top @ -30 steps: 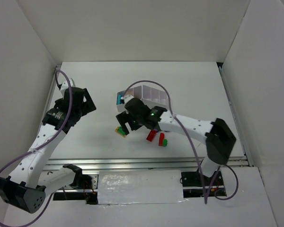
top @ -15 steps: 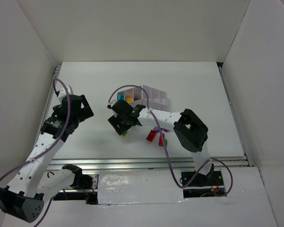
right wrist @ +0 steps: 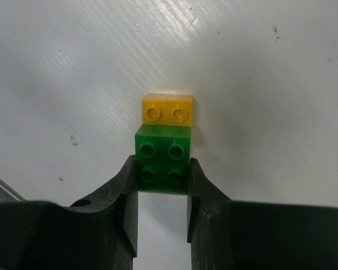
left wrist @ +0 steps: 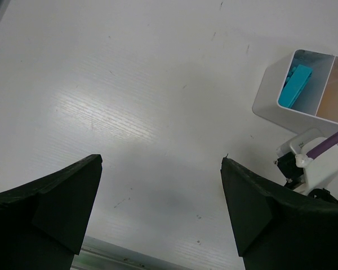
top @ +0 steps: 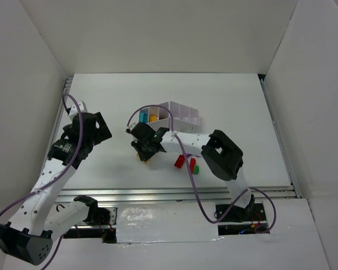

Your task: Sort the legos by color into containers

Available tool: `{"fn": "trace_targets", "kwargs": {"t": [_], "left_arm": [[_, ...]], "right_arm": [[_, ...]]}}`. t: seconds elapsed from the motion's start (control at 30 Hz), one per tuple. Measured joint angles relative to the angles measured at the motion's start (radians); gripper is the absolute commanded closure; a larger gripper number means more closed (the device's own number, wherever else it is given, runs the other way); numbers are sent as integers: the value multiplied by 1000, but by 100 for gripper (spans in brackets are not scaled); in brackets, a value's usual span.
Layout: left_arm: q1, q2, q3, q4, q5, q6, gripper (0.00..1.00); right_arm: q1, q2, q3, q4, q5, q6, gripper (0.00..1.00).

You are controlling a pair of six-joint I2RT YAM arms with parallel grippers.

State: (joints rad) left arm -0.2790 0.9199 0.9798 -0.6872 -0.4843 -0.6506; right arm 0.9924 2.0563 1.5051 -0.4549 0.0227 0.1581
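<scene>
Next, my left gripper turns and moves to the right in the top view onto the yellow lego point(right wrist: 168, 108), clear of fingers.
In the right wrist view, my right gripper point(right wrist: 161, 169) is shut on a green lego point(right wrist: 162, 159), its fingers pressed to both sides. A yellow lego point(right wrist: 168, 108) sits under the green one, joined to it and sticking out on its far side. From above, the right gripper point(top: 145, 147) is low over the table, left of two red legos point(top: 180, 162) and a small green one point(top: 195, 169). The white container tray point(top: 187, 120) lies behind, with a light blue lego point(top: 142, 117) and a yellow one point(top: 152, 118) in its left compartments. My left gripper point(top: 97, 127) hangs open over bare table, holding nothing.
The left wrist view shows the tray's corner point(left wrist: 270, 95) with the light blue lego point(left wrist: 296, 84) inside and part of the right arm point(left wrist: 315, 163) at the right edge. White walls enclose the table on three sides. A metal rail point(top: 174, 194) runs along the near edge.
My right gripper's jaws have closed onto the green lego after moving left over it. The left arm shifted slightly early on and has since stayed still and open.
</scene>
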Motion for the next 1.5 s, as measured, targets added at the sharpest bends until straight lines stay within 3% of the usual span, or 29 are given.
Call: {"fn": "trace_targets", "kwargs": {"t": [0.03,0.2,0.37,0.5,0.6,0.7,0.87,1.03,1.33,1.43,1.5], "left_arm": [[0,0,0,0,3,1,1],[1,-1,-1,16,47,27,0],[3,-38,-40,104,223,99,0],[3,-66,-74,192,466,152,0],[3,-92,-114,313,731,177,0],[2,-118,-174,491,996,141,1],[-15,-121,-272,816,1268,-23,0],[-92,-109,-301,989,1339,-115,1],[-165,-82,-297,1023,1345,-113,7],[-166,-82,-297,1027,1344,-114,14],[-166,-82,-297,1037,1347,-118,31]], "right_arm": [[0,0,0,1,4,5,100],[0,-53,-43,19,10,35,100],[-33,-332,-207,78,-72,102,100],[-119,-611,-323,182,-188,159,100],[-194,-771,-396,266,-283,196,100],[-244,-870,-478,340,-393,238,100],[-266,-908,-539,420,-546,303,100],[-266,-920,-580,536,-662,379,100],[-270,-937,-597,687,-790,474,100],[-270,-937,-597,712,-833,492,100],[-270,-935,-597,727,-855,504,100]]}}
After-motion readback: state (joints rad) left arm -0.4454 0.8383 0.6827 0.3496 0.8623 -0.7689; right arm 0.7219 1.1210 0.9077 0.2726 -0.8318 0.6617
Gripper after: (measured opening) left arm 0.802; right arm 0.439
